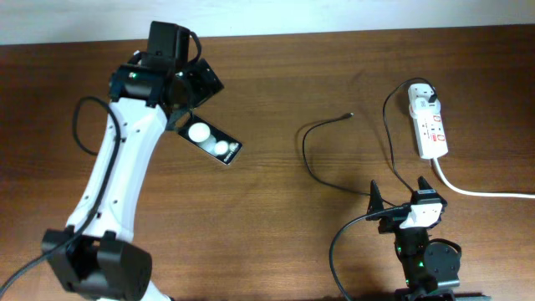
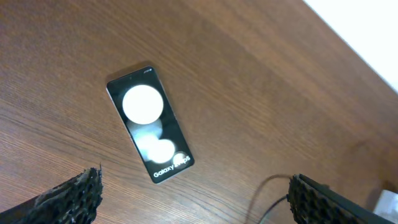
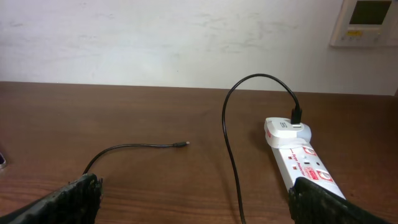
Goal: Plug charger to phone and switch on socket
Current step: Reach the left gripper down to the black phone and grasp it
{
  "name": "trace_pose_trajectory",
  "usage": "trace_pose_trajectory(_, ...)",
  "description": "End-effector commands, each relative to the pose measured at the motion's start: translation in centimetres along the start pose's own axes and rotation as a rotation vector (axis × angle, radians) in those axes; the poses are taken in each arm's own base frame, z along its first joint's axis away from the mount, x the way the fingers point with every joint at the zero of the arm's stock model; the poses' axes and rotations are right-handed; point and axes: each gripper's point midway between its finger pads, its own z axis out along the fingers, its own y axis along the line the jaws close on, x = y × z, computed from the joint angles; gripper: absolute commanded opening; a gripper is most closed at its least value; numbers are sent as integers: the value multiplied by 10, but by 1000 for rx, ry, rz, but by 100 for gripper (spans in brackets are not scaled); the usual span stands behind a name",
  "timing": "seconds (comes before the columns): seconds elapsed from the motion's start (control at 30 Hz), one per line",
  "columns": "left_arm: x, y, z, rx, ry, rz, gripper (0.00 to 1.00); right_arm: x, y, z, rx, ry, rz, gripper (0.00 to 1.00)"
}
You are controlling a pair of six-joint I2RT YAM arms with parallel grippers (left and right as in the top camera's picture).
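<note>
The phone lies below at a slant, so my left gripper will next go down and turn until its open fingers are on both sides of the phone's middle (image 1: pixel 210 140) (image 2: pixel 152 128).
The phone (image 1: pixel 214 142) lies flat on the wooden table, black with two white round spots; the left wrist view shows it (image 2: pixel 149 130) just ahead of my fingers. My left gripper (image 1: pixel 194 99) (image 2: pixel 193 190) is open and empty, hovering just behind the phone. The charger cable (image 1: pixel 306 155) is thin and black, with its connector tip (image 1: pixel 349 114) (image 3: pixel 183 144) loose on the table. Its white adapter (image 1: pixel 425 96) (image 3: pixel 283 129) sits in the socket strip (image 1: pixel 430 130) (image 3: pixel 303 160). My right gripper (image 1: pixel 399 188) (image 3: pixel 193 190) is open and empty at the near edge, short of the cable.
The strip's thick white cord (image 1: pixel 481 192) runs off to the right edge. A loop of the black cable (image 3: pixel 231 124) arches up between my right gripper and the strip. A white wall with a wall panel (image 3: pixel 367 22) stands behind the table.
</note>
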Motion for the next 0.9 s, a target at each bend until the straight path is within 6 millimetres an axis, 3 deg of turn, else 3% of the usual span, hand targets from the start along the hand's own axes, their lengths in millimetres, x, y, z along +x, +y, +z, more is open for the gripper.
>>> trace_pose_trajectory(0.0, -7, 6, 13, -58, -24, -14, 99, 3, 2, 0, -8, 6, -3, 99)
trace_pose_trajectory(0.17, 13, 4, 48, -72, 85, -72, 99, 3, 2, 0, -8, 6, -3, 99)
trace_pose_trajectory(0.27, 36, 22, 79, -188, 170, -307, 99, 3, 2, 0, -8, 6, -3, 99)
trace_pose_trajectory(0.53, 69, 44, 146, -321, 276, -379, 99, 3, 2, 0, -8, 6, -3, 99)
trace_pose_trajectory(0.87, 76, 52, 176, -345, 286, -383, 99, 3, 2, 0, -8, 6, -3, 99)
